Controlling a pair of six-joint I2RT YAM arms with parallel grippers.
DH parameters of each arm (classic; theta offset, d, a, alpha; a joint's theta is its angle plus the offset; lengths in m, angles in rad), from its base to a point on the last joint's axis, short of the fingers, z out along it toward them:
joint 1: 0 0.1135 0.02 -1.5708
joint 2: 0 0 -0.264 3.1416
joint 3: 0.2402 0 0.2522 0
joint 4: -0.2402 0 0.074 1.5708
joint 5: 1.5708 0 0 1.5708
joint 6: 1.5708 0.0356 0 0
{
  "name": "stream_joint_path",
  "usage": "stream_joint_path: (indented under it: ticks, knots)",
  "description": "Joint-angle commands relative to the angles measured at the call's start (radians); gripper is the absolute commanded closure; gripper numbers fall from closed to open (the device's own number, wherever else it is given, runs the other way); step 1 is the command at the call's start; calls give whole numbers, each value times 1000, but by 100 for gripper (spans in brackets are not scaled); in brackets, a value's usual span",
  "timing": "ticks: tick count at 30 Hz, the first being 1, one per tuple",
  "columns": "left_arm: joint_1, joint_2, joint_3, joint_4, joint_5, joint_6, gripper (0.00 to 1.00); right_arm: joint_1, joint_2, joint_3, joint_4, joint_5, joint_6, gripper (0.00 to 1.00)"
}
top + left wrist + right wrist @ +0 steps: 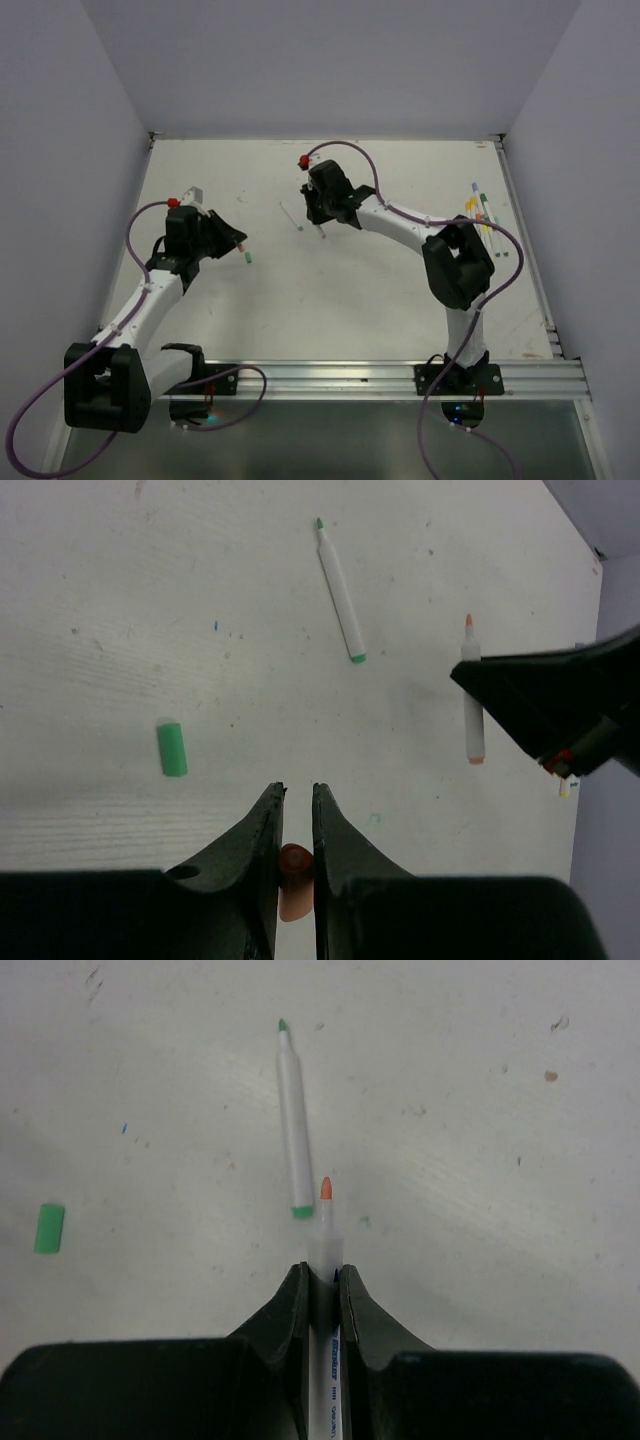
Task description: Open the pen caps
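Observation:
My right gripper is to go down to the left in the top view next and release it beside the green-tipped pen, as the orange tip of the white pen (325, 1228) is bare.
My left gripper (296, 790) is shut on an orange pen cap (293, 868), held above the table; in the top view it (238, 242) sits left of centre. A loose green cap (172, 748) lies on the table just by it (248, 256). My right gripper (320, 1272) is shut on a white pen (325, 1228) whose bare orange tip sticks out past the fingers; it shows at centre back (318, 218). An uncapped green-tipped pen (293, 1120) lies on the table just left of it (292, 215).
Several capped pens (482, 215) lie in a group near the table's right edge. White walls close the table at the back and both sides. A metal rail (400, 378) runs along the near edge by the arm bases.

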Motion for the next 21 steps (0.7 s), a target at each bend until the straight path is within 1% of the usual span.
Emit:
stream_joint_path:
  ticks: [1,2,5,8,11,13,14,17,21]
  knots:
    - [-11,-63,-29,10,39,13,100,-27,110,115,-6,-51,-72,100]
    - [-12,-81,-38,10,33,4,100,-28,135,162,-6,-57,-81,100]
    - [-12,-85,-57,0,14,-15,100,-37,224,230,2,-67,-109,100]
    - [-12,-31,-49,-7,0,-11,100,-44,297,309,20,-100,-109,100]
    - [-12,24,-51,47,39,-10,100,-47,348,351,12,-116,-107,100]
    - [-12,56,-41,67,43,-8,100,-48,365,377,9,-123,-107,100]
    - [-12,96,-32,76,43,-2,100,-48,377,392,6,-128,-107,100]
    - [-12,167,6,62,23,12,100,-47,387,403,6,-123,-107,100]
    - [-12,212,25,38,-12,5,100,-54,405,420,0,-123,-109,100]
